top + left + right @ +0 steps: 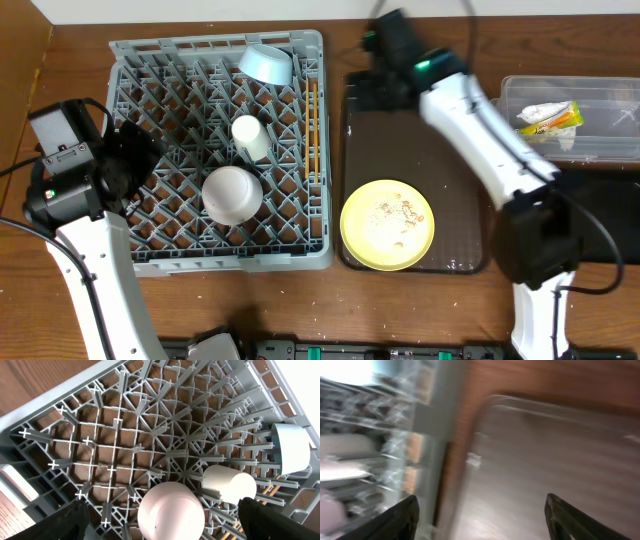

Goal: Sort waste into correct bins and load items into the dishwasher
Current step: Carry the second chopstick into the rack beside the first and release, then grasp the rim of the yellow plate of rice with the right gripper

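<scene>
The crumbs are clear of the yellow plate's rim by the rack, so my right gripper will next move back toward the base and down onto that rim.
The grey dishwasher rack (180, 240) fills the left of the table. In it lie a light blue bowl (265, 63) on its side, a cream cup (250, 138), an upturned pinkish-white bowl (232, 193) and the chopsticks (313, 125) along the right edge. My left gripper (135, 155) hovers open over the rack's left side, above the pink bowl (170, 512) and beside the cup (229, 485). The yellow plate (387, 224) with crumbs (395, 212) rests on the brown tray. Open and empty, my right gripper (378, 85) hangs over that tray's far end; its view is blurred (482, 520).
The dark brown serving tray (440, 160) lies between the rack and the bins. A clear tub (610, 95) at far right holds a yellow-green wrapper (562, 120) and white paper (535, 112). The black tray (615, 210) in front of it is partly covered by my right arm.
</scene>
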Available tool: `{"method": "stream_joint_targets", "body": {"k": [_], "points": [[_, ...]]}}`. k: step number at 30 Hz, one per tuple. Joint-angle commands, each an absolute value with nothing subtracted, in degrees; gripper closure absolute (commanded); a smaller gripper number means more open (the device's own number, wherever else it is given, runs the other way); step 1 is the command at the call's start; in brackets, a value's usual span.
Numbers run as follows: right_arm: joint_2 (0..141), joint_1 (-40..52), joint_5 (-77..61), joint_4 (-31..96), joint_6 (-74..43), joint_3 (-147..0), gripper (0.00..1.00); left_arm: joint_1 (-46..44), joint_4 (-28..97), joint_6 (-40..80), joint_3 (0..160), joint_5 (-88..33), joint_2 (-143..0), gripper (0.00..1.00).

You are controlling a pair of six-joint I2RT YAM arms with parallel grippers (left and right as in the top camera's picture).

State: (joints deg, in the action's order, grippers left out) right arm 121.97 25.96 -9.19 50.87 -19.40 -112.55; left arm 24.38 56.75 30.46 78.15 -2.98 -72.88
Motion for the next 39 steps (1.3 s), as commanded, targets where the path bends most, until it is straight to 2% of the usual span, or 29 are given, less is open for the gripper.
{"method": "stream_joint_targets", "body": {"k": [1, 5, 10, 15, 23, 29, 39], "points": [[119.74, 21.15, -8.84, 58.17, -11.42, -112.03, 0.30, 24.58, 56.86, 30.96, 78.48, -2.31, -73.01, 0.04], [120.40, 19.00, -9.63, 63.24, -8.84, -107.04, 0.45, 24.58, 56.86, 30.96, 78.48, -2.31, -73.01, 0.04], [120.40, 19.53, -11.60, 62.61, -7.09, -97.54, 0.46, 24.58, 56.86, 30.96, 78.48, -2.31, -73.01, 0.04], [120.40, 20.16, -11.66, 61.73, -6.94, -91.24, 0.56, 24.58, 56.86, 30.96, 78.48, -2.31, -73.01, 0.04], [120.40, 21.02, -20.75, 61.06, -1.34, -89.47, 0.55, 24.58, 56.86, 30.96, 78.48, -2.31, -73.01, 0.04], [120.40, 21.19, -20.56, 60.82, 0.54, -89.41, 0.48, 24.58, 56.86, 30.96, 78.48, -2.31, -73.01, 0.04], [120.46, 21.17, -14.35, 53.89, -2.87, -84.44, 0.54, 24.58, 56.86, 30.96, 78.48, -2.31, -73.01, 0.04]]}}
